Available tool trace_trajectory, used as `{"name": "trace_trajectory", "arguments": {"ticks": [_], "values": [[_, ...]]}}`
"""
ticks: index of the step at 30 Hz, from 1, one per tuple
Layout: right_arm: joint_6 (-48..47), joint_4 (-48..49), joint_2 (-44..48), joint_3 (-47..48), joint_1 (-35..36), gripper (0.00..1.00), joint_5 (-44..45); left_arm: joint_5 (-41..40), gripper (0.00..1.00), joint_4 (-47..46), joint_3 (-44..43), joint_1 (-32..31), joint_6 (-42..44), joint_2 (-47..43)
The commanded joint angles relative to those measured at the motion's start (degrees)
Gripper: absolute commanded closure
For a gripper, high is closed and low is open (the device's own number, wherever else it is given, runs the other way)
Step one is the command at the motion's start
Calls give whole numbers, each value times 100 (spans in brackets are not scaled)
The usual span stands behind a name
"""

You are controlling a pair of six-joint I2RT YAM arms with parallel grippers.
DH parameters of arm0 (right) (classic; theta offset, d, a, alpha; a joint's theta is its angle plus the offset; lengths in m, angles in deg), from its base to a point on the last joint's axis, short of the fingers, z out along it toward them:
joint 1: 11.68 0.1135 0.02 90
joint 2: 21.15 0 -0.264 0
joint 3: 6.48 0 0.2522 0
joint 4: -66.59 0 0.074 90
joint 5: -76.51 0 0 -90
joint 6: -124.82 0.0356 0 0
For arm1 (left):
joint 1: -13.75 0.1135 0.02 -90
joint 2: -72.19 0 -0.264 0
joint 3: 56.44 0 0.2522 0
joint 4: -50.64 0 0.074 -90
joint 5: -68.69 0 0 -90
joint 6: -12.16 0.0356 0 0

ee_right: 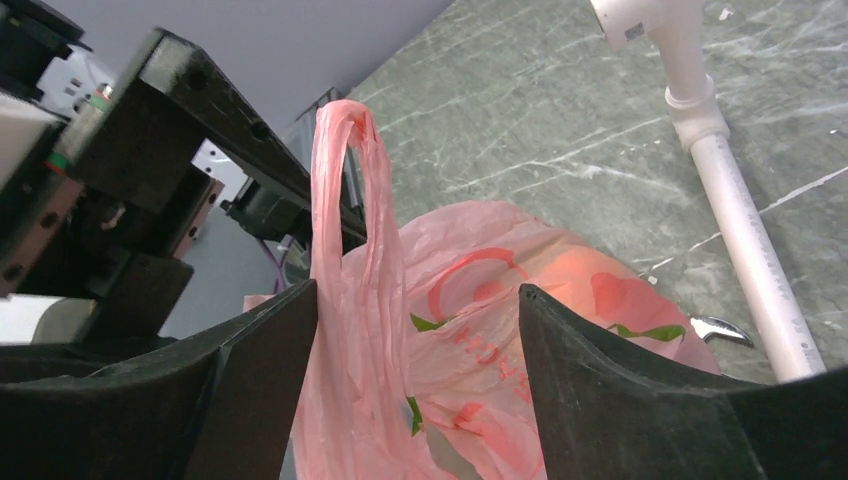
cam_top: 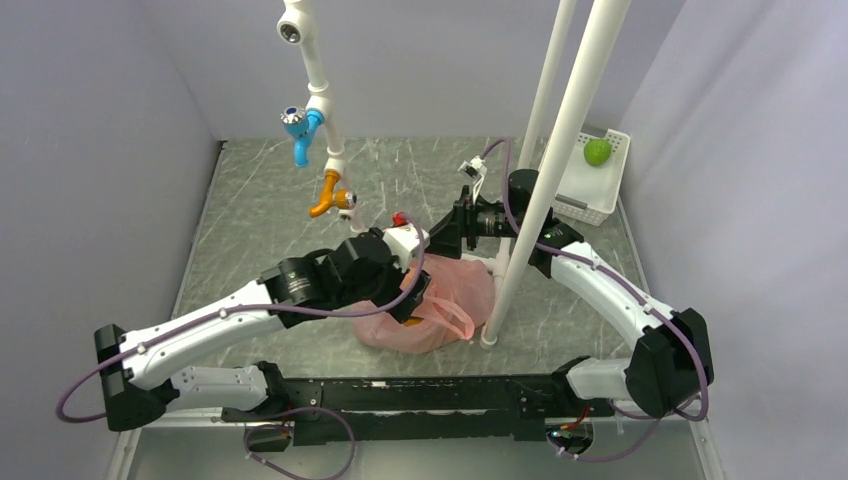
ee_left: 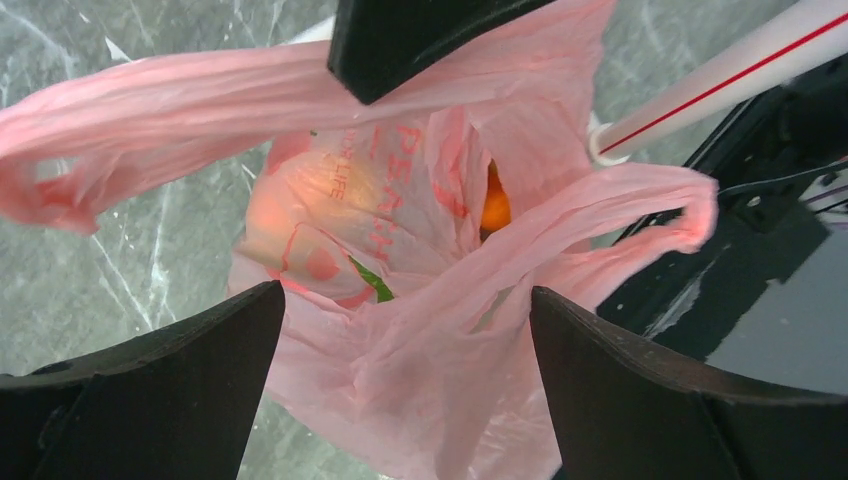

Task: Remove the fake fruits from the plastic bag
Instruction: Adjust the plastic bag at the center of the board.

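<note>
The bag's rim (cam_top: 422, 305) (ee_left: 436, 322) already lies between my left gripper's open fingers in the left wrist view. My left gripper lowers slightly and closes onto that fold next.
The pink plastic bag (cam_top: 445, 305) lies crumpled on the table in the middle. My left gripper (cam_top: 410, 292) hangs over it, open and empty. In the left wrist view my gripper (ee_left: 405, 300) straddles the bag's mouth (ee_left: 400, 230), and one orange fruit (ee_left: 495, 205) shows inside. A handle loop (ee_left: 690, 210) lies to the right. My right gripper (cam_top: 440, 240) is at the bag's far side, open. In the right wrist view my gripper (ee_right: 418, 290) has the other handle (ee_right: 345, 200) standing up against its left finger. Other fruits are hidden.
A white post (cam_top: 520, 230) stands right beside the bag, its foot (cam_top: 489, 340) on the table. A white slotted basket (cam_top: 590, 195) with a lime-green fruit (cam_top: 597, 152) sits far right. A pipe with blue (cam_top: 300, 128) and orange (cam_top: 333, 200) taps hangs behind.
</note>
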Motion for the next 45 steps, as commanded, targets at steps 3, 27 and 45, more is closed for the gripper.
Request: {"name": "trace_trajectory", "arguments": {"ticks": [3,27,45], "values": [[-440,-238,-300,390,159,23,159,-66,1,34,-87,-64,217,276],[629,1197,-825,620,216,100,-316,-1273,100,-469,348,176,-678,-807],[753,1032,-834,1188,-616,100,-79,-1336,100,-1415,1527,1410,-2684,-2299]]}}
